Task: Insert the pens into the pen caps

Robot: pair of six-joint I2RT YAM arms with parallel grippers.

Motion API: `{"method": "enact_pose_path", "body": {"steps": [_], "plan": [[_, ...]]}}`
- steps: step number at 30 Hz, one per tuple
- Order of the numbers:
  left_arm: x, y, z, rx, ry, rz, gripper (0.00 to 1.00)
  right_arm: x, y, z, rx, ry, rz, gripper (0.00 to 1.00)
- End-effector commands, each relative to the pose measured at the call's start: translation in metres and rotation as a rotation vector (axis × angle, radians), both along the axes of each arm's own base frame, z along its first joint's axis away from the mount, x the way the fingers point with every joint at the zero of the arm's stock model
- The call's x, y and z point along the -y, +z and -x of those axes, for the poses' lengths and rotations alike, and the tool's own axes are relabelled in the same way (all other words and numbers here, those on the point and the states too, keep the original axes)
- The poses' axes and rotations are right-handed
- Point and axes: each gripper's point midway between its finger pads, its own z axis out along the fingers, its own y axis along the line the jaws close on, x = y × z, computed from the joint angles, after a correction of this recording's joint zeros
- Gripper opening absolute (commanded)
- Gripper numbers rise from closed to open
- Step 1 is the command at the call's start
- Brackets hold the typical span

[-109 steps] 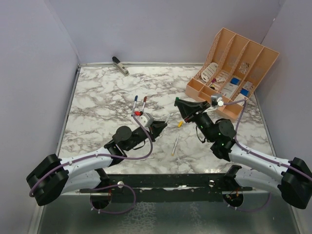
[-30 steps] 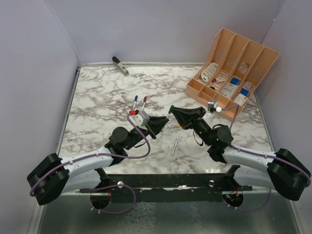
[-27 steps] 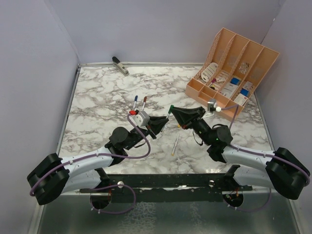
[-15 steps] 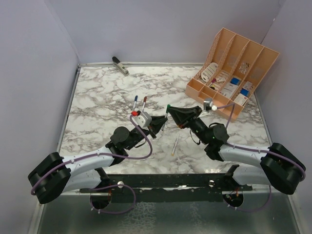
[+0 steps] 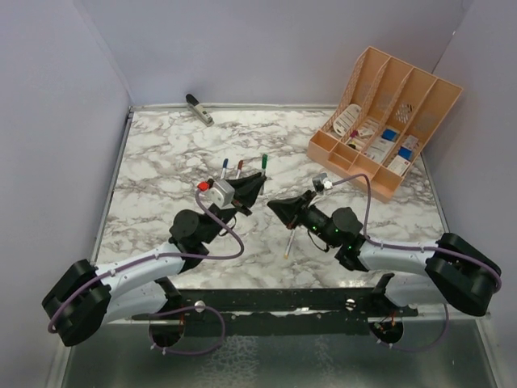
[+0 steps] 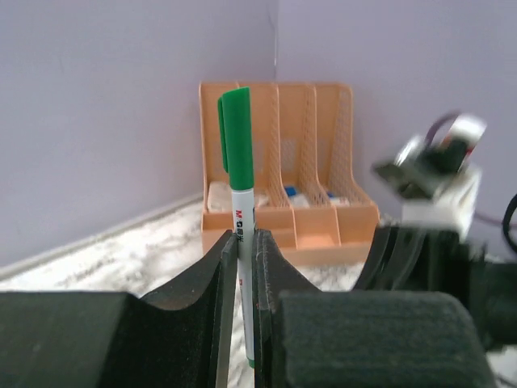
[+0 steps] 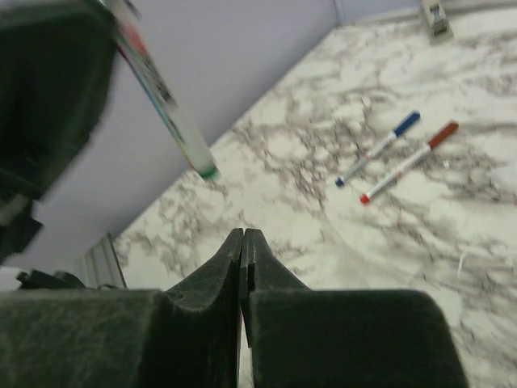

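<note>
My left gripper holds the silvery pen, which already has the green cap on it. So it needs to go down and tilt its fingers downward to lay the pen flat beside the red-capped pen (image 5: 239, 167).
My left gripper (image 5: 252, 186) is shut on a silvery pen with a green cap (image 5: 263, 161) on its upper end and holds it upright above the table. In the left wrist view the pen (image 6: 240, 202) stands between my left gripper's (image 6: 242, 242) fingers. My right gripper (image 5: 273, 206) is shut with nothing seen in it, just right of and below the left one; its tips (image 7: 242, 236) point at the marble. A blue-capped pen (image 5: 224, 168) and a red-capped pen (image 5: 239, 167) lie side by side behind the left gripper. An uncapped pen (image 5: 289, 240) with a yellow tip lies near the right gripper.
The orange organizer (image 5: 388, 113) with blue and white items stands at the back right and also shows in the left wrist view (image 6: 283, 162). A dark-and-white clip-like object (image 5: 199, 108) lies at the back left edge. Purple walls close in the table.
The green cap has gone from my right gripper onto the pen in my left gripper. The right gripper has drawn back left and down and shut. The left gripper has tilted the pen upward.
</note>
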Motion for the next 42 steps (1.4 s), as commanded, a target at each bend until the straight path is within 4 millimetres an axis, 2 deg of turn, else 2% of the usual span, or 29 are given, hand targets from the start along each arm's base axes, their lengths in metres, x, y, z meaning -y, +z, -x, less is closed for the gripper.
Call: {"method": "enact_pose_path", "body": {"steps": [1, 6, 10, 13, 18, 22, 26, 30, 36, 38, 42], "plan": [[-0.015, 0.06, 0.008, 0.131, 0.016, 0.154, 0.0, -0.001, -0.049, 0.009, -0.096, 0.026, 0.13, 0.01], [-0.017, 0.049, 0.005, 0.098, 0.034, 0.139, 0.0, 0.004, -0.034, 0.005, -0.054, -0.006, 0.123, 0.01], [-0.016, 0.032, -0.009, 0.032, 0.085, 0.076, 0.0, 0.014, -0.02, -0.003, -0.008, -0.071, 0.144, 0.01], [-0.008, 0.008, -0.031, -0.083, 0.134, -0.026, 0.0, 0.029, -0.006, -0.013, 0.024, -0.167, 0.164, 0.01], [-0.007, -0.056, -0.072, -0.34, 0.147, -0.12, 0.0, 0.062, 0.015, -0.029, 0.022, -0.354, 0.18, 0.01], [-0.003, -0.098, -0.089, -0.466, 0.13, -0.171, 0.0, 0.079, 0.025, -0.035, 0.024, -0.44, 0.206, 0.01], [0.009, -0.134, -0.098, -0.563, 0.104, -0.25, 0.0, 0.091, 0.023, -0.039, -0.012, -0.507, 0.237, 0.01], [0.014, -0.166, -0.106, -0.658, 0.102, -0.307, 0.0, 0.095, 0.02, -0.042, -0.027, -0.532, 0.257, 0.01], [0.009, -0.193, -0.126, -0.719, 0.16, -0.341, 0.0, 0.089, 0.018, -0.042, -0.031, -0.51, 0.262, 0.01], [0.006, -0.213, -0.134, -0.765, 0.174, -0.366, 0.0, 0.086, 0.017, -0.042, -0.031, -0.498, 0.266, 0.01], [0.007, -0.233, -0.15, -0.809, 0.187, -0.397, 0.0, 0.082, 0.015, -0.041, -0.03, -0.479, 0.269, 0.01]]}}
